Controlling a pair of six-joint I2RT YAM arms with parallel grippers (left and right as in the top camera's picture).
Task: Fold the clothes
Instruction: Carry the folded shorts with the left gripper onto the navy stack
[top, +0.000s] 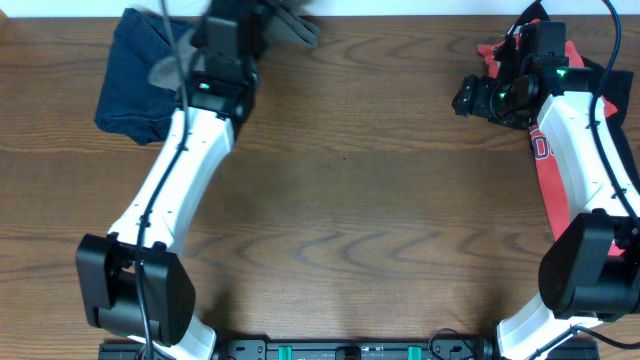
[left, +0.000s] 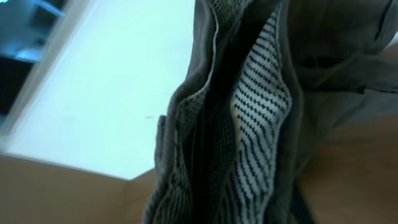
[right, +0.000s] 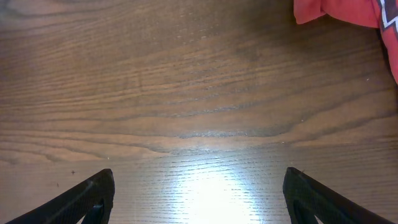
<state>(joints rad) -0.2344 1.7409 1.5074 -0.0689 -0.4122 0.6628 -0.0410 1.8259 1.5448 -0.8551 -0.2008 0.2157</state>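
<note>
The left gripper swings left in the overhead view next and lowers over the dark navy shorts (top: 135, 75) to release, since its grey-khaki shorts (top: 292, 26) hang raised beside them.
Grey-khaki shorts (left: 249, 112), with dotted pocket lining showing, hang close to the left wrist camera and hide its fingers. From overhead my left gripper (top: 232, 22) is at the table's far edge, shut on these shorts (top: 292, 26), which look blurred. Dark navy shorts (top: 135, 75) lie crumpled just left of that arm. My right gripper (top: 465, 97) hovers open over bare wood at the far right, its fingers (right: 93, 199) wide apart with nothing between them. The red T-shirt (top: 548, 175) with white lettering lies under the right arm, and its edge (right: 348, 11) shows ahead of the right gripper.
The wooden table (top: 360, 200) stretches between the two arms. The arm bases stand at the near edge. A pale wall or floor (left: 112, 93) shows beyond the table's far edge in the left wrist view.
</note>
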